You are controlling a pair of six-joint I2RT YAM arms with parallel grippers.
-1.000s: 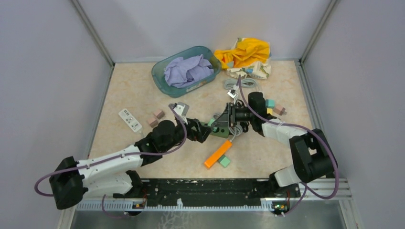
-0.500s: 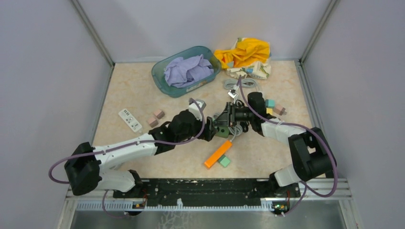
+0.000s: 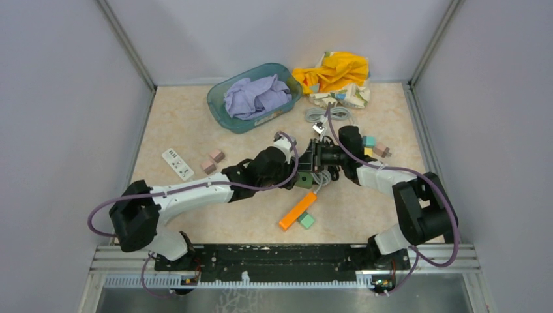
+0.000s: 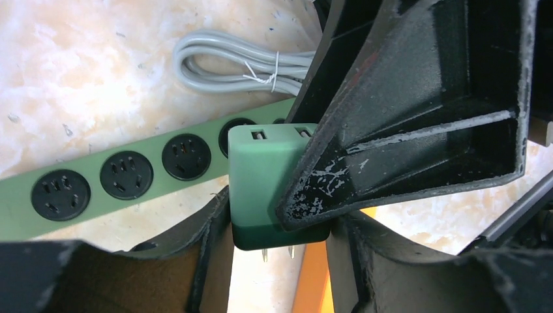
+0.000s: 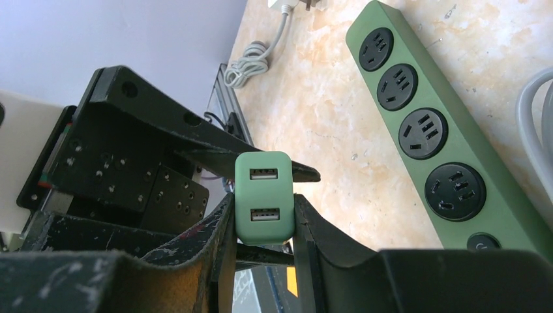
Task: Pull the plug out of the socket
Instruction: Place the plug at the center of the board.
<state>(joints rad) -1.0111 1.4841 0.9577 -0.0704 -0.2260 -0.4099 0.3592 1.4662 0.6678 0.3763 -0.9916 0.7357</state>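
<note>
The bare tabletop beside the pink blocks lies below, to the left in the top view, so I should move my left gripper to that side and lower the plug.
The plug (image 5: 263, 195), a light green block with two USB ports, is out of the socket; its bare metal prongs (image 4: 264, 252) hang in the air. My right gripper (image 5: 263, 222) is shut on its sides. My left gripper (image 4: 277, 228) has also shut on the plug (image 4: 261, 189), one finger pressed against each side, below the right gripper's finger. The green power strip (image 4: 98, 189) with its row of black sockets lies flat on the table behind the plug, also seen in the right wrist view (image 5: 443, 130). In the top view both grippers meet at mid-table (image 3: 303, 169).
An orange block (image 3: 297, 210) and a green block (image 3: 306, 220) lie just in front of the grippers. A coiled grey cable (image 4: 241, 62) lies beside the strip. A teal basin of purple cloth (image 3: 254, 98), yellow cloth (image 3: 336, 75), a white strip (image 3: 177, 163) and pink blocks (image 3: 212, 160) lie around.
My left arm has reached right to the plug and its jaws have closed from wide open onto it. The right arm has kept still with the plug in its grip.
</note>
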